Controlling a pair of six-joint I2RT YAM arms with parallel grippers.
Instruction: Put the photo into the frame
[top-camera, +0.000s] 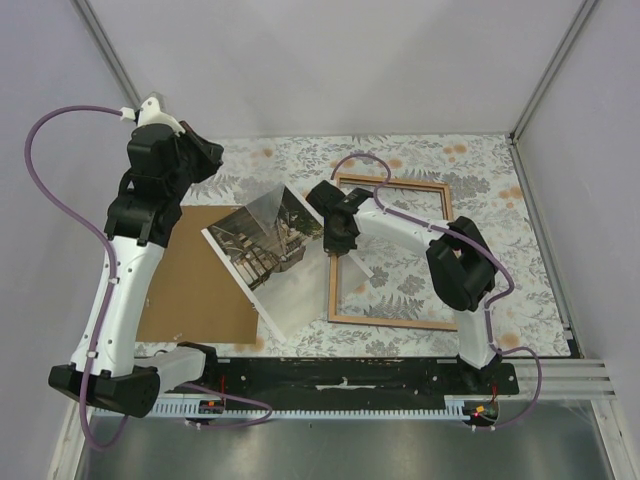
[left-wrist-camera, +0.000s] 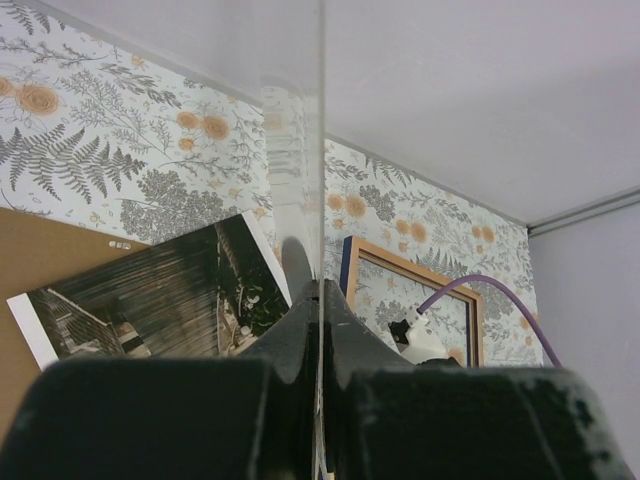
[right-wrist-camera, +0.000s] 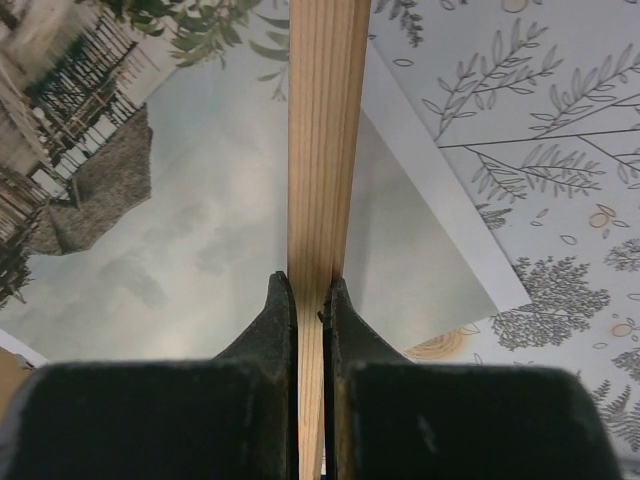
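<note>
I need to move my right gripper toward the brown backing panel next, then bring the frame's held bar down onto the photo (right-wrist-camera: 224, 244), because the bar is still raised above it.
The photo (top-camera: 262, 250) lies picture side up on the table, its left part over the brown backing panel (top-camera: 190, 290). It also shows in the left wrist view (left-wrist-camera: 150, 295) and the right wrist view (right-wrist-camera: 180, 220). The frame (top-camera: 385, 320) lies wood-coloured side up to its right. My right gripper (top-camera: 338, 235) is shut on the frame's left rail (right-wrist-camera: 320, 120), which stands over the photo's right corner. My left gripper (top-camera: 218, 160) is raised at the back left, shut on a thin clear pane (top-camera: 265, 205), seen edge-on in the left wrist view (left-wrist-camera: 322, 120).
A floral cloth (top-camera: 470, 170) covers the table. The enclosure's white walls stand close at the back and sides. A purple cable (top-camera: 365, 165) loops over the frame's far rail. The arm bases sit on a black rail (top-camera: 350, 375) at the near edge.
</note>
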